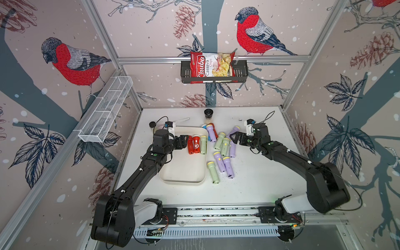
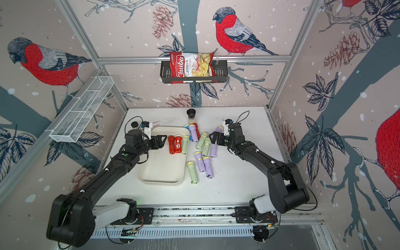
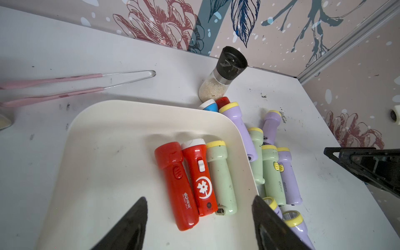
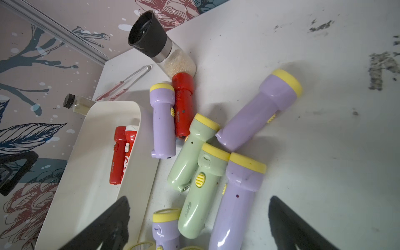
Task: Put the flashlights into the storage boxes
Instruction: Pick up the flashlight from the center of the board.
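Note:
The lilac flashlight lies on top of the blue and red ones, so the robot's right gripper should next move toward the far corner of the box and lower around the body of the lilac flashlight there.
The cream-white storage box [image 1: 184, 171] lies left of the table's middle. Two red flashlights [image 3: 175, 184] and a pale green one [image 3: 220, 177] lie side by side in its far right part. My left gripper [image 3: 199, 198] hangs open just above their tail ends and holds nothing. To the right of the box, several lilac and green flashlights [image 1: 223, 149] lie scattered on the table, with a red and a blue one at the far end. My right gripper [image 4: 199, 198] stands wide open over a lilac flashlight [image 4: 236, 205] and a green one [image 4: 201, 194], touching neither.
A black-capped glass jar [image 1: 208, 115] stands behind the pile. Pink tongs [image 3: 65, 84] lie behind the box, and a small black-capped bottle [image 1: 152, 125] stands near its far left corner. A white wire-mesh rack [image 1: 106, 110] hangs on the left wall, and a black basket [image 1: 240, 71] with a chips bag on the back wall.

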